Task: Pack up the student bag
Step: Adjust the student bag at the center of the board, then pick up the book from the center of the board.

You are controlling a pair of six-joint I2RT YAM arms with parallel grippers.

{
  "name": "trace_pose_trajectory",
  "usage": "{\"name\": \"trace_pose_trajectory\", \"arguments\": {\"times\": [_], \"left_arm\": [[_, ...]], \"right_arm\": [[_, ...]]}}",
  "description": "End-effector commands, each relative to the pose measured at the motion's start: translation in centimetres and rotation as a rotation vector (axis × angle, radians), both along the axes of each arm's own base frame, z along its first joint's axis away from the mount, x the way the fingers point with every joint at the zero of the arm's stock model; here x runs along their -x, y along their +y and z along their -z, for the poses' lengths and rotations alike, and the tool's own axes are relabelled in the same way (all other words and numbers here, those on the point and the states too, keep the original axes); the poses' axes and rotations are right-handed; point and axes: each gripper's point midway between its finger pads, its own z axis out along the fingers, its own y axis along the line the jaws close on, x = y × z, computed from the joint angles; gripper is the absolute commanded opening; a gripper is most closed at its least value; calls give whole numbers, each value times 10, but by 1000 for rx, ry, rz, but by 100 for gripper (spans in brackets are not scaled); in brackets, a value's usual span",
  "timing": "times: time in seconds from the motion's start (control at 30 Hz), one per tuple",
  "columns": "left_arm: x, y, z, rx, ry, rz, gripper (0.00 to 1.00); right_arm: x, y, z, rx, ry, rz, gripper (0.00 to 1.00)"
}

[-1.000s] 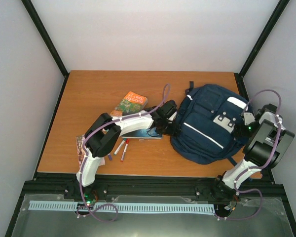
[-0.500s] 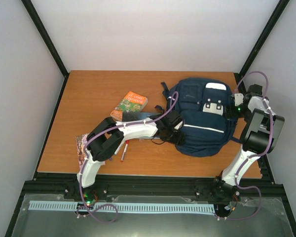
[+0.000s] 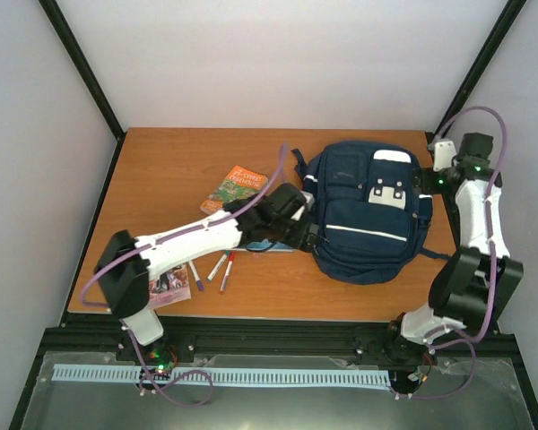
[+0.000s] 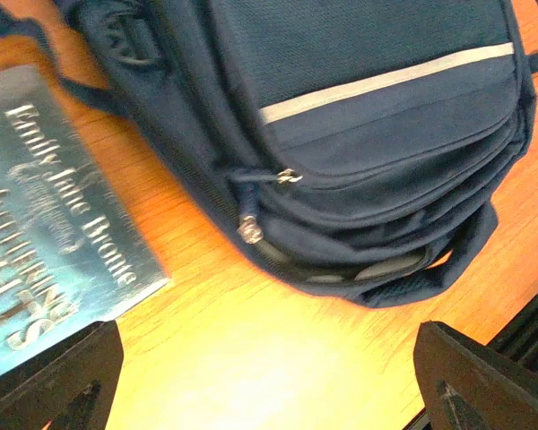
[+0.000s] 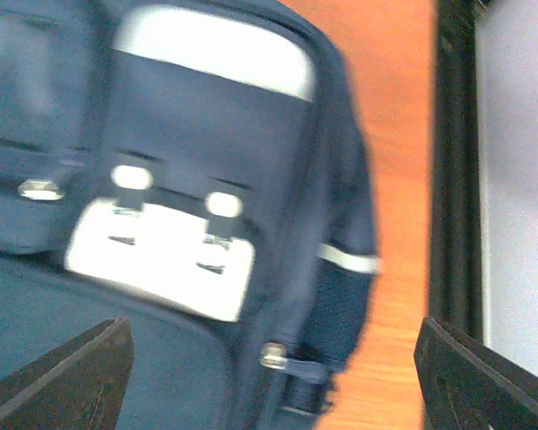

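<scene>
My left gripper is above the grey-blue book (image 4: pixel 45 242) and will next go down to its left in the top view, to the book's end opposite the bag.
The student bag (image 3: pixel 368 215), navy with white stripes and a pale patch, lies flat at the table's centre right. My left gripper (image 3: pixel 307 235) hovers at the bag's left side, open and empty. In the left wrist view the left gripper (image 4: pixel 269 394) is over bare table, with the bag's (image 4: pixel 386 134) zips ahead and a grey-blue book (image 4: pixel 45 242) to the left. My right gripper (image 3: pixel 433 179) is raised at the bag's far right edge. In the right wrist view the right gripper (image 5: pixel 269 385) is open above the bag's (image 5: pixel 278 296) side, beside the pale patch (image 5: pixel 161 242).
An orange-green book (image 3: pixel 238 186) lies left of the bag, and the grey-blue book (image 3: pixel 269 244) lies under my left wrist. Loose pens (image 3: pixel 211 267) and a small pink book (image 3: pixel 169 285) sit near the front left. The black frame post (image 3: pixel 453 125) stands close behind my right arm.
The bag was turned and shifted left, then stayed put. My left arm rose and its jaws widened. My right arm rose and reached toward the far right corner.
</scene>
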Motion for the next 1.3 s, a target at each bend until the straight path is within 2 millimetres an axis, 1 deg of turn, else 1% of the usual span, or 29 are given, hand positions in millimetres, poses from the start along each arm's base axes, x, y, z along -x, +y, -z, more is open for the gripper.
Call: {"name": "trace_pose_trajectory", "arguments": {"times": [0.0, 0.07, 0.1, 0.2, 0.27, 0.37, 0.4, 0.5, 0.57, 0.63, 0.7, 0.77, 0.87, 0.93, 1.03, 1.1, 1.17, 1.23, 1.27], "left_arm": [[-7, 54, -4, -10, -4, -109, 93], [-18, 82, -9, 8, -16, -175, 98], [-21, 96, -11, 10, -22, -201, 99], [-33, 138, -13, 44, -2, -291, 100], [-39, 165, -17, 89, 13, -361, 100], [-48, 204, -7, 122, 52, -480, 100], [-50, 213, -2, 144, 70, -510, 100], [-57, 229, 15, 231, 132, -554, 100], [-62, 236, 28, 281, 167, -570, 99], [-66, 241, 36, 298, 169, -584, 97], [-71, 238, 40, 325, 163, -575, 96], [-77, 233, 43, 342, 164, -560, 94], [-82, 228, 52, 347, 183, -539, 90], [-84, 227, 61, 340, 196, -530, 88], [-87, 227, 71, 325, 205, -530, 87], [-91, 227, 75, 319, 204, -531, 87], [-96, 221, 77, 341, 208, -509, 87], [-100, 216, 88, 349, 243, -499, 86], [-102, 214, 90, 358, 254, -493, 85]], "right_arm": [[29, 98, -7, -91, 26, -240, 88], [51, 153, -1, -177, 73, -411, 87], [62, 177, 3, -211, 99, -479, 87], [95, 241, 14, -276, 149, -677, 86], [108, 271, 23, -295, 174, -758, 85], [117, 306, 37, -311, 223, -826, 85], [120, 317, 42, -316, 241, -847, 85], [125, 343, 57, -348, 279, -911, 84], [124, 350, 71, -364, 296, -924, 83], [122, 351, 87, -363, 310, -920, 83], [121, 349, 102, -345, 334, -922, 82], [118, 346, 111, -318, 348, -907, 81], [118, 345, 120, -318, 362, -896, 81], [122, 345, 129, -324, 387, -905, 81], [123, 340, 143, -290, 423, -892, 80], [122, 338, 147, -279, 431, -885, 80], [122, 338, 149, -281, 435, -883, 80], [122, 339, 150, -284, 444, -887, 80], [122, 339, 151, -283, 447, -888, 80]]}}
